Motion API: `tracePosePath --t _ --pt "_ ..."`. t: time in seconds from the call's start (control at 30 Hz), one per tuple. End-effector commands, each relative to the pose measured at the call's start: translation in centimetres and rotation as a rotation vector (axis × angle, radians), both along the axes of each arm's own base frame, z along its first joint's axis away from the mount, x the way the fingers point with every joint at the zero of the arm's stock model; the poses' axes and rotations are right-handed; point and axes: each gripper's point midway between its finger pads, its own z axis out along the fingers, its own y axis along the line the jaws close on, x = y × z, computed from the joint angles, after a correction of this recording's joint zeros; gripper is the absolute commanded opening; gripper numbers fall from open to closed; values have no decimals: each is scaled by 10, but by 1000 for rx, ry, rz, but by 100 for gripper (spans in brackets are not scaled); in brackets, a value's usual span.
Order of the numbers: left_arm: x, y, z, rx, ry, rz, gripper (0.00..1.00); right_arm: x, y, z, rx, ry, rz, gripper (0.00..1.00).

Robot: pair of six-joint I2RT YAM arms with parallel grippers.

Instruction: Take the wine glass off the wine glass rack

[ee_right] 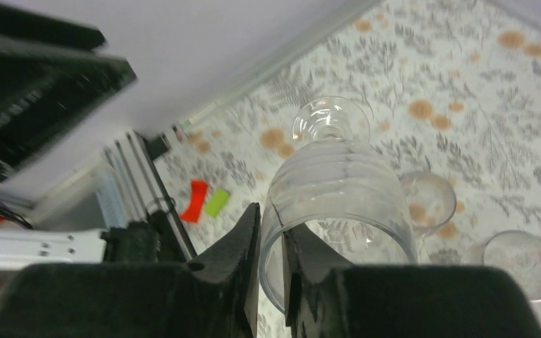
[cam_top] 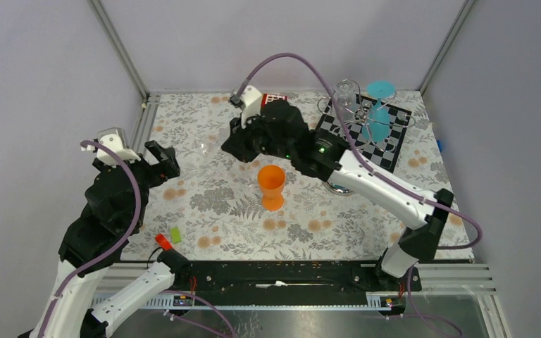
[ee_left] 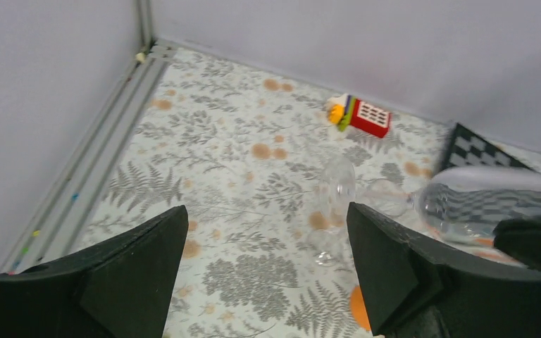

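My right gripper holds the wine glass. Next it will move down and back and tip the wine glass foot-down onto the cloth [cam_top: 225, 194] [ee_right: 332, 236] beside the orange cup.
My right gripper [ee_right: 273, 239] is shut on the rim of a clear wine glass [ee_right: 338, 176], one finger inside the bowl and one outside. The glass lies tilted on its side above the table, foot pointing away. In the top view the right gripper [cam_top: 228, 146] holds it left of centre, far from the chrome wine glass rack [cam_top: 356, 113] at the back right. A teal glass [cam_top: 379, 105] and a clear glass [cam_top: 345, 93] hang on the rack. The left wrist view shows the held glass [ee_left: 458, 204]. My left gripper [ee_left: 268, 215] is open and empty at the left [cam_top: 162, 159].
An orange cup [cam_top: 272, 184] stands mid-table. The rack stands on a checkered board [cam_top: 394, 137]. A red toy block [ee_left: 366, 115] lies near the back wall. Two clear glasses [ee_right: 430, 201] [ee_right: 523, 257] are on the cloth below. Red [cam_top: 162, 241] and green [cam_top: 175, 234] pieces lie near the front edge.
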Motion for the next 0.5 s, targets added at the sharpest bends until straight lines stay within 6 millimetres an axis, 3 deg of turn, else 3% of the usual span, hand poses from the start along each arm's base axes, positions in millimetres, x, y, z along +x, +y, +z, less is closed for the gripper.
tracePosePath --t 0.0,0.23,0.47 --pt "0 25 1 91 16 124 89 3 -2 -26 -169 -17 -52 0" --pt "-2 33 3 107 16 165 89 6 13 -95 -371 51 -88 0" --pt "-2 30 1 100 16 147 89 -9 23 -135 -523 124 -66 0"
